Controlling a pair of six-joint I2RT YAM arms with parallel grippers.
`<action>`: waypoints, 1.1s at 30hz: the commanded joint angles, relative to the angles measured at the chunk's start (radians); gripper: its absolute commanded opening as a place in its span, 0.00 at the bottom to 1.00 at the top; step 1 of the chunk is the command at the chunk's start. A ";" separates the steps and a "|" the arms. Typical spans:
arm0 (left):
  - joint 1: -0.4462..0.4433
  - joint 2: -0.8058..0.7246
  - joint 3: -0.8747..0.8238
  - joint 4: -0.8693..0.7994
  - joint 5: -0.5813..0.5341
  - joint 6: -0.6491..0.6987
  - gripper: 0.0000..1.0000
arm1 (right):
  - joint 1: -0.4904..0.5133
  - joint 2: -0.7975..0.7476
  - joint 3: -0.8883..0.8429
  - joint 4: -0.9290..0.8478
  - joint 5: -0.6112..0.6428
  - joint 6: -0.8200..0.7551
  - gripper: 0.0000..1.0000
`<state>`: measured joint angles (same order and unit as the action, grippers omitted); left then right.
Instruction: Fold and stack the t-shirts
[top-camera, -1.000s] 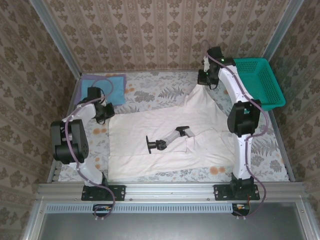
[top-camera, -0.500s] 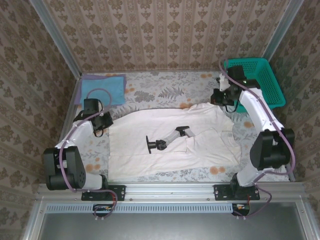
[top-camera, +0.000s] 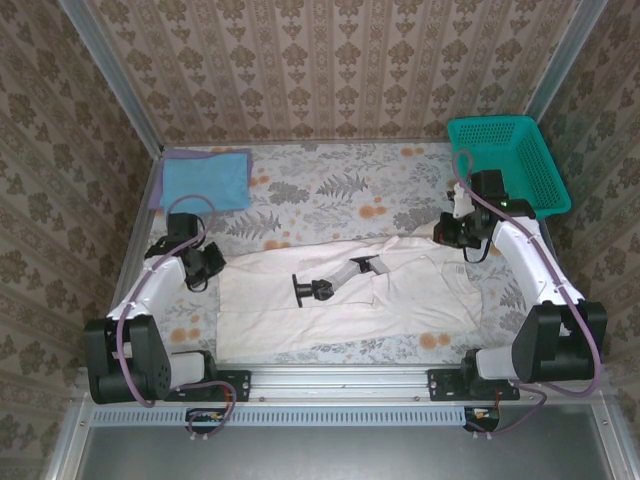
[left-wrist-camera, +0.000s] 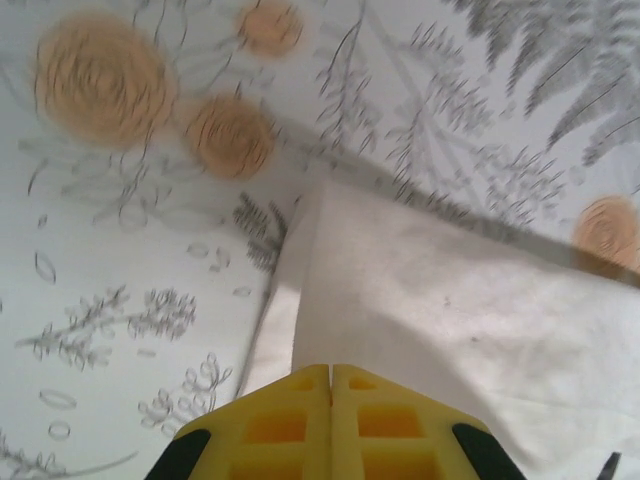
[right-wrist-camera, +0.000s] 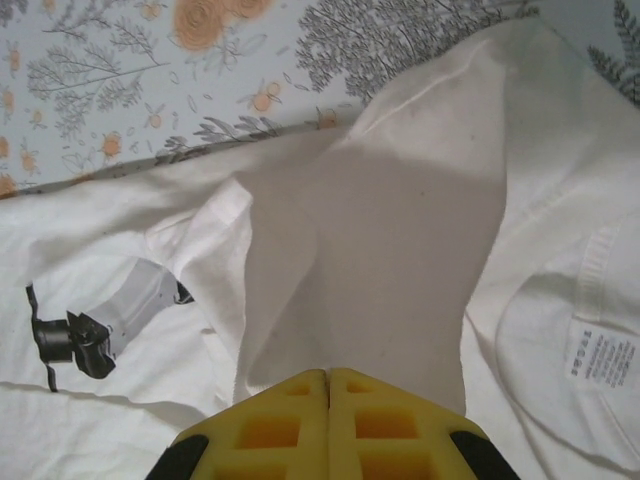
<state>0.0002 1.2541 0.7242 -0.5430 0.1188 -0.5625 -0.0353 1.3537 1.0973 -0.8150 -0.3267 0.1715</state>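
Note:
My left gripper will ease back a little at the t-shirt's far corner and release the t-shirt, since the lifted edge already lies drawn over the off-white t-shirt.
The off-white t-shirt with its black chest print lies across the middle of the table, its far edge lifted and drawn over itself. At the shirt's far left corner my left gripper is shut on the fabric; in the left wrist view the yellow jaws meet on the cloth. My right gripper is shut on the far right corner, and its wrist view has the jaws pinching a raised fold beside the collar label. The light blue t-shirt lies folded at the far left.
A teal mesh basket stands at the far right corner. The floral tablecloth is bare beyond the shirt. Patterned walls and a metal frame enclose the table.
Both grippers have come toward the near edge, dragging the off-white shirt's far edge over its body. The right arm swung from beside the basket to just in front of it.

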 joint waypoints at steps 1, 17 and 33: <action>-0.006 -0.037 -0.036 -0.064 0.005 -0.073 0.01 | -0.018 -0.035 -0.048 0.015 -0.008 0.030 0.00; 0.022 -0.085 -0.037 -0.168 -0.054 -0.122 0.21 | -0.174 -0.298 -0.424 0.091 0.036 0.386 0.53; -0.163 0.322 0.342 -0.123 0.197 0.061 0.35 | 0.026 0.172 -0.078 0.227 0.152 0.352 0.28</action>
<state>-0.1173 1.4960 1.0260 -0.6464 0.2638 -0.5594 -0.0650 1.4460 0.9443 -0.5995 -0.2367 0.5690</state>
